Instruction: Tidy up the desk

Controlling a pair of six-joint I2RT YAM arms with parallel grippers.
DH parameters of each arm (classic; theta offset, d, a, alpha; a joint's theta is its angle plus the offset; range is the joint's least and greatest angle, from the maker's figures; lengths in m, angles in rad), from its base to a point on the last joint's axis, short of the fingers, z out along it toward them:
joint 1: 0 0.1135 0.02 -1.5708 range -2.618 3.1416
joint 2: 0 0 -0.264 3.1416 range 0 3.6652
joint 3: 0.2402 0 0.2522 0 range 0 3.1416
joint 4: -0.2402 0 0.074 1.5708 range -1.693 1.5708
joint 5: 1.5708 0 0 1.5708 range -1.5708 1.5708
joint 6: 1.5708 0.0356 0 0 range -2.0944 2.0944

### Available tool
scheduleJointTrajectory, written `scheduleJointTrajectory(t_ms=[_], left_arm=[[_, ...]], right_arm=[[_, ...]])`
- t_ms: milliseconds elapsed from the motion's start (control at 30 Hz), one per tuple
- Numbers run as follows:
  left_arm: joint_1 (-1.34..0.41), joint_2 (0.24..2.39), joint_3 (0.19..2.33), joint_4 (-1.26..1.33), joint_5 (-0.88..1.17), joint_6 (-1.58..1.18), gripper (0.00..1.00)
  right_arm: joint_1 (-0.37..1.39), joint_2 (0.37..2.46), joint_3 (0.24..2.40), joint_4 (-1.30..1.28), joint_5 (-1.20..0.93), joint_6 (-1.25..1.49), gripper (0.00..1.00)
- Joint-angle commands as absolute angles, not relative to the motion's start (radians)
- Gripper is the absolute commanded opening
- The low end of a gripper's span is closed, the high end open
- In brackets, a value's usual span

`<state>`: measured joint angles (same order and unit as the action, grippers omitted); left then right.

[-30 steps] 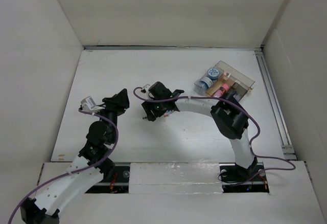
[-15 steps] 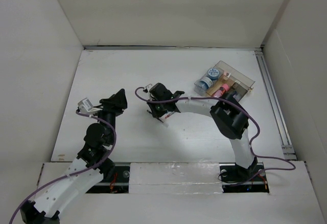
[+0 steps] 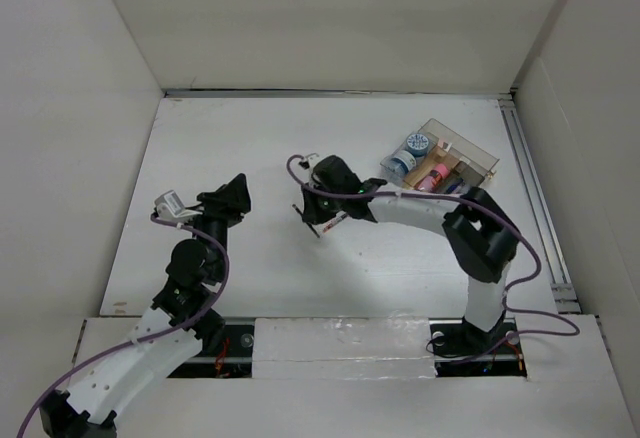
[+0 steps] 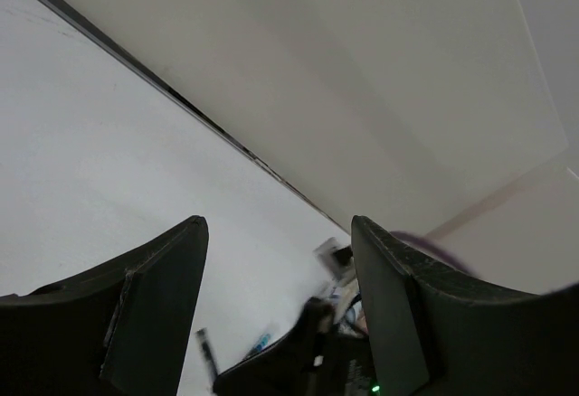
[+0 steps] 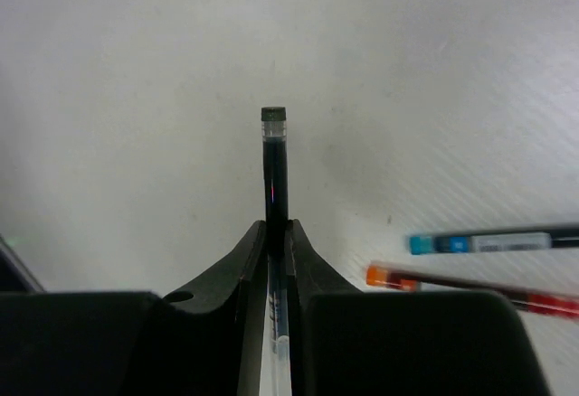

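The black pen (image 5: pixel 274 156) needs to go up and across the desk next, over the near part of the clear compartment box, since the box already holds small items. My right gripper will lift and carry it there.
On the white desk (image 3: pixel 230 128), my right gripper (image 3: pixel 318 220) is shut on a black pen (image 5: pixel 274 156). The pen sticks out forward between the jaws, just above the desk surface. A blue pen (image 5: pixel 488 242) and an orange-capped red pen (image 5: pixel 470 289) lie on the desk to its right. My left gripper (image 3: pixel 238 186) hovers open with nothing between its fingers, left of the right gripper. In the left wrist view the left gripper (image 4: pixel 276 224) faces the right arm (image 4: pixel 308 346) and the back wall.
A clear plastic compartment box (image 3: pixel 440 163) holding blue-lidded jars and small items stands at the back right. A metal rail (image 3: pixel 535 198) runs along the desk's right edge. White walls enclose the desk on three sides.
The right gripper's jaws have closed onto the black pen, and the gripper has shifted a little right. The right arm's elbow has swung right. The left arm has barely moved.
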<state>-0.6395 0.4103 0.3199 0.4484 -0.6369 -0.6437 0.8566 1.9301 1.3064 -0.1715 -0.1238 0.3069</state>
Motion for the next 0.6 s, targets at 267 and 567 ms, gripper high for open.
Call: scheduleJointTrajectory(t_ms=[267, 567], left_arm=[[-0.641, 0.434, 0.324, 0.503, -0.571, -0.644, 0.61], [-0.641, 0.475, 0.33, 0.515, -0.548, -0.644, 0.61]], right_arm=[[0.534, 1.476, 1.114, 0.056, 0.265, 0.854, 0.0], [0.212, 1.281, 0.836, -0.103, 0.44, 1.198, 0.0]])
